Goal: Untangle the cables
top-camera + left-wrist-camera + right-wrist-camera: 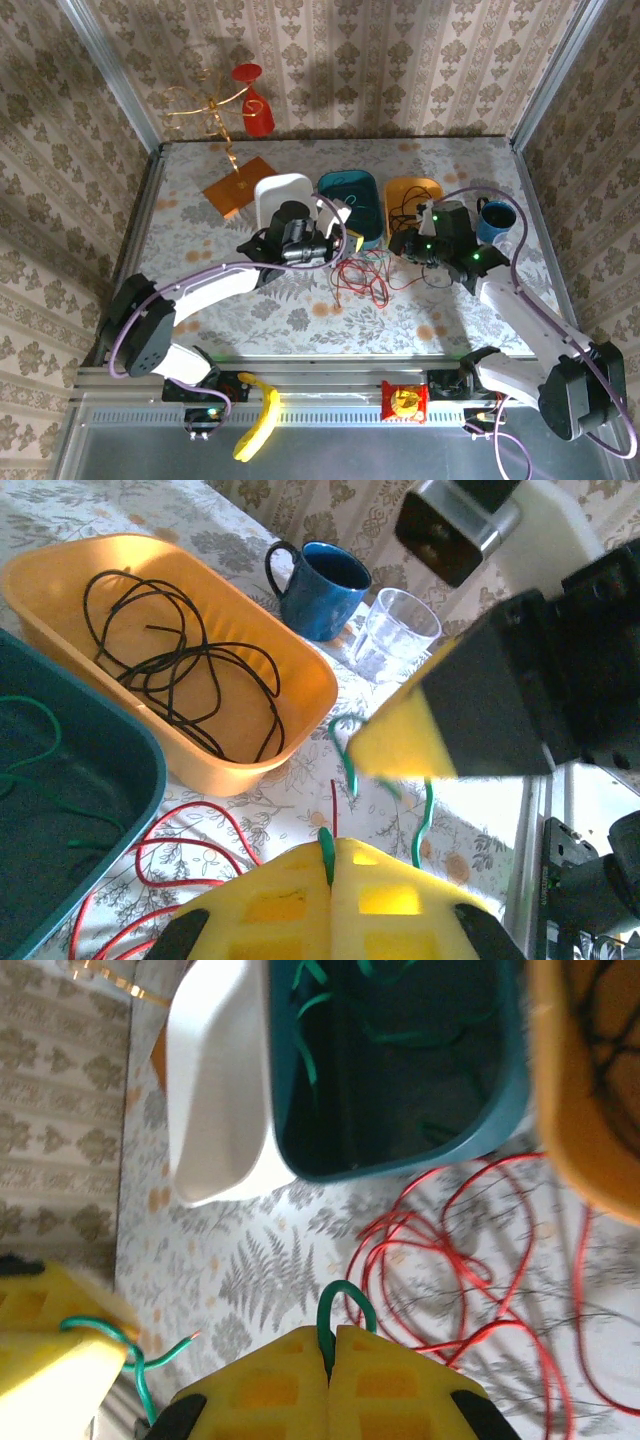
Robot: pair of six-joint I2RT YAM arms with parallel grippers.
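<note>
Next, my right gripper moves outward over the teal bin (350,200) (400,1065) with green strands, which lies outward below it, then down to release the loop.
My left gripper (332,845) is shut on the green cable (326,852), which runs up past the other gripper's yellow finger (400,745). My right gripper (330,1332) is shut on a loop of the same green cable (345,1295); its bare end (165,1350) shows beside the left gripper's fingers (50,1355). In the top view both grippers, left (348,243) and right (402,246), hover close together in front of the bins. The red cable (360,280) lies in loose loops on the table below them. The black cable (180,650) is coiled in the orange bin (300,710).
White bin (283,195), teal bin (350,190) with green strands inside, and orange bin (410,190) stand in a row behind the grippers. A blue mug (495,220) and a clear glass (395,630) are at the right. An orange sheet (238,185) lies back left.
</note>
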